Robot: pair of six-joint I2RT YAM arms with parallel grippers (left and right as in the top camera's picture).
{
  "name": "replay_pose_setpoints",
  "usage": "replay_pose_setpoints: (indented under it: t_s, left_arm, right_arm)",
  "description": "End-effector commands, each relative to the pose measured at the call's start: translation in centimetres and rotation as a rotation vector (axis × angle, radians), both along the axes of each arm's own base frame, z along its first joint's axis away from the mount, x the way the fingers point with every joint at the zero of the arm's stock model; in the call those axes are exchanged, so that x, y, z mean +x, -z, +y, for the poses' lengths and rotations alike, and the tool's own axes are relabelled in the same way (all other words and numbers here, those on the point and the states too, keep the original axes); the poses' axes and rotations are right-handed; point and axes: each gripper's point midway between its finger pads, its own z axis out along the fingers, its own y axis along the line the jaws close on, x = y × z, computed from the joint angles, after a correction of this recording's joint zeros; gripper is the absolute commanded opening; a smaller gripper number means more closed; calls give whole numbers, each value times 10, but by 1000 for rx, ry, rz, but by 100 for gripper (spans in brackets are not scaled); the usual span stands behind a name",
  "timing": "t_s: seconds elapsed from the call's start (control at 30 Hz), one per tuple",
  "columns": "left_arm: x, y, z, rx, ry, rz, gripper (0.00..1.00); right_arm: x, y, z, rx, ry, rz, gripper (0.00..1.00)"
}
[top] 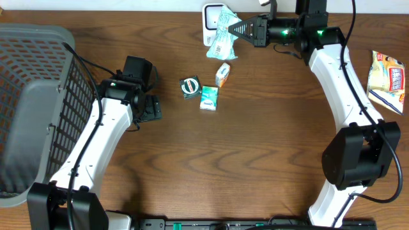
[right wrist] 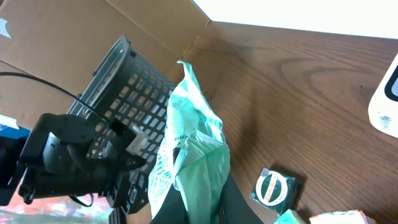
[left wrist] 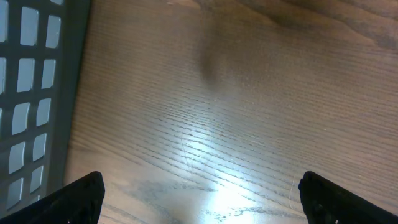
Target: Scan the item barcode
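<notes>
The right gripper swings back from the scanner [top: 211,19] next, turning toward the yellow snack bag and down over bare wood, because that spot lies clear.
The item is a mint-green plastic packet [top: 222,35] with printed text; it hangs crumpled in front of the white scanner [top: 211,19] at the table's far edge. My right gripper [top: 238,29] is shut on the packet's right end. In the right wrist view the packet [right wrist: 193,143] rises from between the dark fingers of the right gripper [right wrist: 199,202], and the scanner [right wrist: 385,99] shows at the right edge. I cannot make out a barcode. My left gripper [top: 152,107] is open over bare wood, with nothing between its fingertips [left wrist: 81,199].
A dark green box [top: 190,86], a teal box [top: 209,98] and a small orange-and-white box [top: 222,75] lie mid-table. A grey mesh basket [top: 32,108] fills the left side. A yellow snack bag [top: 386,80] lies at the right edge.
</notes>
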Motion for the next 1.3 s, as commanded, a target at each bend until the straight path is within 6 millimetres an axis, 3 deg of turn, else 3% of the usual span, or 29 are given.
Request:
replay_pose_setpoints:
  t_s: [0.0, 0.17, 0.33, 0.37, 0.47, 0.57, 0.67, 0.77, 1.1, 1.27]
  left_arm:
    - [0, -5, 3, 5, -12, -14, 98]
    - [0, -5, 3, 5, -12, -14, 98]
    - [0, -5, 3, 5, -12, -14, 98]
    - [0, -5, 3, 5, -12, -14, 98]
    - [0, -5, 3, 5, -12, -14, 98]
    - [0, -5, 3, 5, -12, -14, 98]
    - [0, -5, 3, 5, -12, -14, 98]
    - [0, -5, 3, 5, -12, -14, 98]
    - [0, -5, 3, 5, -12, -14, 98]
    - [0, -5, 3, 5, -12, -14, 98]
  right_arm:
    - [-6, -12, 5, 14, -17, -13, 1]
    - [-5, -10, 4, 6, -8, -6, 1]
    - [8, 16, -10, -110, 130, 61, 1]
    - [20, 38, -26, -227, 259, 99, 1]
    - [35, 77, -72, -489, 511, 147, 1]
    - [37, 99, -128, -777, 742, 155, 1]
    - [26, 103, -185, -1077, 941, 139, 1]
    - [11, 105, -220, -1291, 1043, 140, 1]
    - [-34, 165, -262, -1634, 1004, 243, 1]
    - [-50, 193, -267, -1692, 962, 278, 1]
